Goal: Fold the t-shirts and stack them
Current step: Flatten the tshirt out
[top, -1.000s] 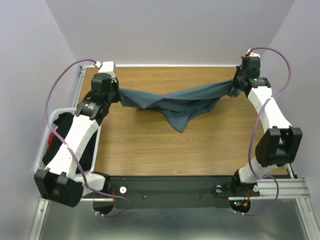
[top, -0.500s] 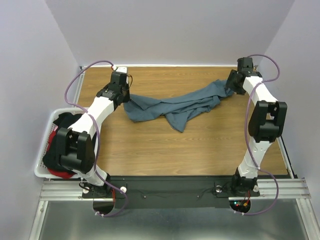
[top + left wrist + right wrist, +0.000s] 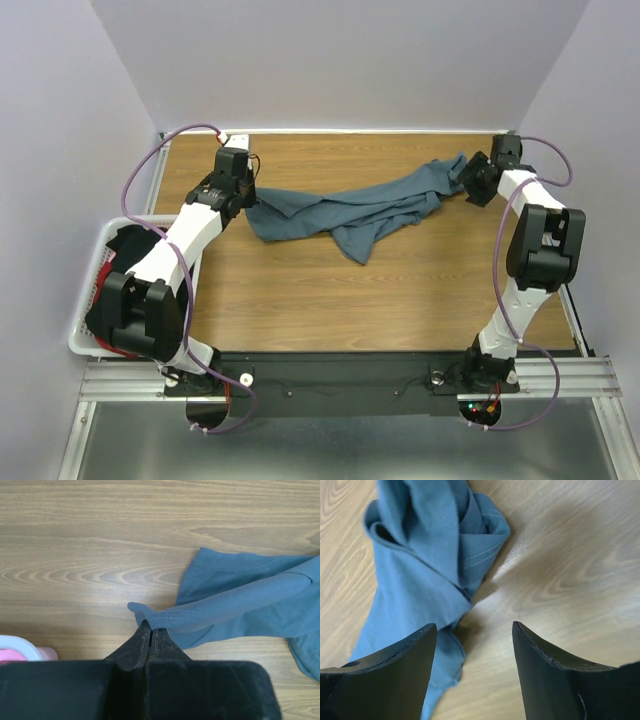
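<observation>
My right gripper has mostly bare wood between its fingers, so next it should lower leftward in the top view to the t-shirt's bunched end's pointed fold (image 3: 457,179) (image 3: 462,601).
A slate blue-grey t-shirt (image 3: 350,212) lies crumpled in a long band across the far half of the wooden table (image 3: 400,290). My left gripper (image 3: 247,197) is at its left end, shut on a stitched hem of the t-shirt (image 3: 235,605); the fingertips (image 3: 148,625) pinch the cloth's edge well above the wood. My right gripper (image 3: 465,181) is at the shirt's right end. It stands open (image 3: 474,626) over bare wood, and the bunched t-shirt (image 3: 420,555) lies beside and under its left finger, not gripped. A black t-shirt (image 3: 130,250) and a red-pink one (image 3: 115,346) sit in the basket.
A white plastic lattice basket (image 3: 88,262) stands off the table's left edge, beside the left arm; its corner (image 3: 20,647) shows in the left wrist view. Walls close in behind and to both sides. A metal rail (image 3: 560,372) runs along the near edge.
The shirt, stretched in the air between both grippers a second ago, now lies on the table. My right gripper has opened and let go of its end; the left keeps its grip.
</observation>
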